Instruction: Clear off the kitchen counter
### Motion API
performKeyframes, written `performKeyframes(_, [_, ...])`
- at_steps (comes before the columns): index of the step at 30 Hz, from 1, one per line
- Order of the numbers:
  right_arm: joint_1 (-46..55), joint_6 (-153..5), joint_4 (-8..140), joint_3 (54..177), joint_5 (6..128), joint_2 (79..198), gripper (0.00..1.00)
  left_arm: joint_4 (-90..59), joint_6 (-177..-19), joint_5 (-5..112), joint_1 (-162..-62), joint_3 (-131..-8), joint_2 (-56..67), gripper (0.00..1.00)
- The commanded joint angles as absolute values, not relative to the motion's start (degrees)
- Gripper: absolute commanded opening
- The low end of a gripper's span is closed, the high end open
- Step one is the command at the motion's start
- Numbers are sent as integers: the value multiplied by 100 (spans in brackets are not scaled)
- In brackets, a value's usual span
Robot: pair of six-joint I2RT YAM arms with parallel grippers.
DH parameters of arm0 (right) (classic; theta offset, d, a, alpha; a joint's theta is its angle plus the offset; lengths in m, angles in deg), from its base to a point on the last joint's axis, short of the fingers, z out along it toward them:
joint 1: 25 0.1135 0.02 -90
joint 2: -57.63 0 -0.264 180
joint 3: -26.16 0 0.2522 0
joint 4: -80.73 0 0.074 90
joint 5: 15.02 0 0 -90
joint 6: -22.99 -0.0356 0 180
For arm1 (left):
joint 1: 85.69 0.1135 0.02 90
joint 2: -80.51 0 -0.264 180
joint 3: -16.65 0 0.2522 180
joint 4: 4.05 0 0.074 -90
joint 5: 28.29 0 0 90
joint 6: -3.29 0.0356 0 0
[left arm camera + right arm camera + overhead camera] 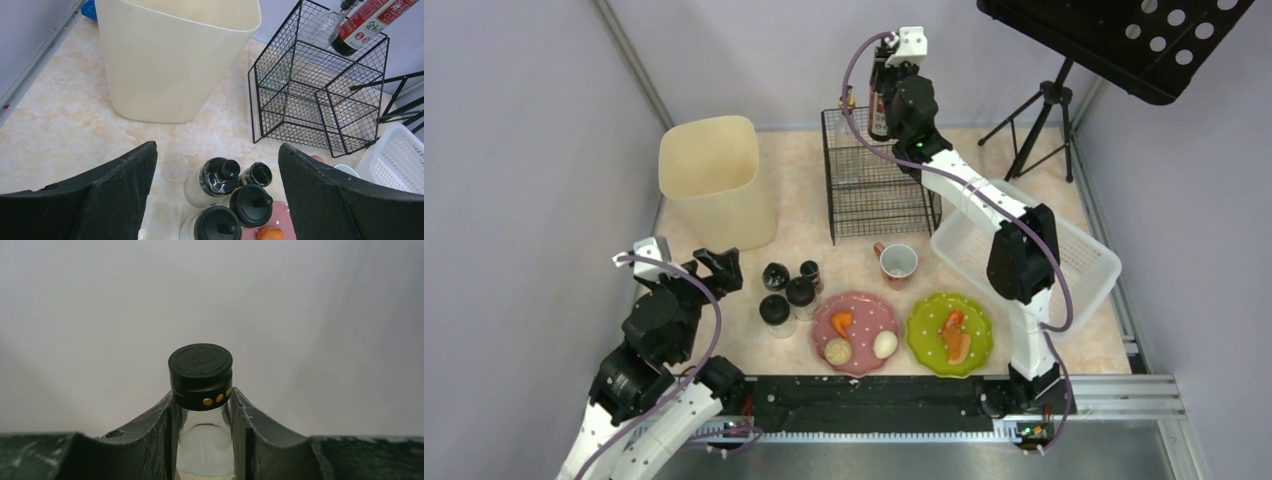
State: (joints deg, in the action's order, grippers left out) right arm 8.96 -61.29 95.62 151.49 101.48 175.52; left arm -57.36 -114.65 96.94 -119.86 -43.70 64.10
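My right gripper moves down toward the space beside the clear bottle and opens next, since the red-labelled bottle it holds still hangs above the black wire rack (879,185).
The kitchen counter (799,165) is a beige-pink marbled surface. My right gripper (890,82) is at the back, shut on the clear neck of a bottle (201,371) with a black cap. Its red-labelled body (879,108) hangs over the far edge of the black wire rack (879,185). My left gripper (719,268) stands open and empty at the front left. It is just left of several black-lidded jars (216,176), which lie apart from its fingers (125,175). The marbled counter (60,115) shows between the jaws.
A tall beige bin (714,180) stands at the back left. A clear bottle (322,25) is at the rack's far corner. A cup (897,262), a pink plate (869,300) and a green plate (919,330) with food lie in front. A white basket (1084,260) is right, a tripod (1044,110) behind.
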Motion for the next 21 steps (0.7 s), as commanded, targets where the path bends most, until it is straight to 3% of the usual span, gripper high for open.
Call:
performKeyframes(1, [817, -6296, 10607, 15602, 10171, 17466, 0, -5411, -11370, 9522, -11895, -4361, 6306, 95])
performKeyframes(21, [788, -6660, 11649, 13740, 10275, 17363, 0, -5364, -11343, 9329, -11683, -4345, 6274, 95])
